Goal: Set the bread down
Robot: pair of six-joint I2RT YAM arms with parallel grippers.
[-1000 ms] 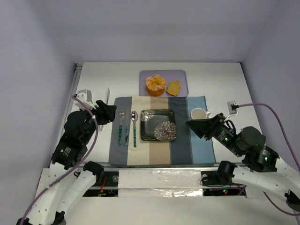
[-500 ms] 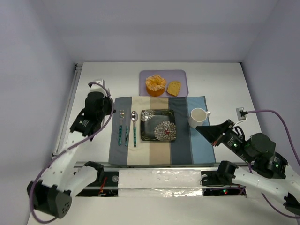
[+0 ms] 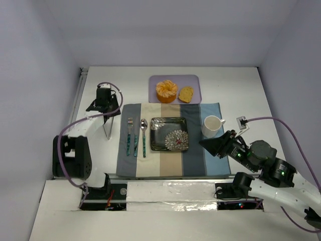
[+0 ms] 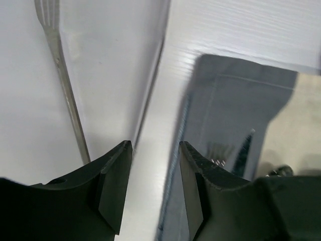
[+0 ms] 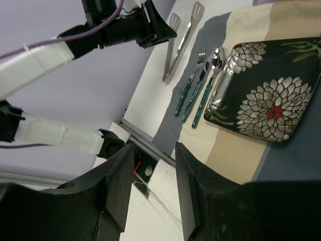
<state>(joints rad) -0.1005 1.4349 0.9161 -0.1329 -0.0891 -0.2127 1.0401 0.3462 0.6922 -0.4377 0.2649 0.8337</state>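
The open fingers of my left gripper come down next around the tongs' arm nearer the placemat [image 3: 112, 123] [image 4: 141, 124] below them, since that thin arm stands on edge.
The bread [image 3: 186, 94], a small golden slice with a browner crust, lies on the lavender tray [image 3: 193, 81] at the back, right of the muffin-like bun [image 3: 166, 91]. My left gripper [image 3: 104, 104] hangs over the white table left of the placemat, far from the bread. In the left wrist view the left gripper [image 4: 155, 145] is open with nothing between its fingers. My right gripper [image 3: 206, 144] hovers over the blue right stripe of the placemat, near the mug [image 3: 212, 124]. The right gripper [image 5: 154, 148] is open and empty too.
A dark floral plate [image 3: 169, 134] sits mid-placemat [image 3: 170, 165], with fork, knife and spoon [image 3: 135, 137] to its left. Metal tongs [image 3: 108, 124] lie on the table left of the mat, also seen as tongs [image 5: 180, 42] and tongs [image 4: 62, 80]. Walls enclose three sides.
The left arm has stretched out toward the back, its gripper now above the tongs' far end. The right gripper has moved a little toward the front, away from the mug. The bread has not moved.
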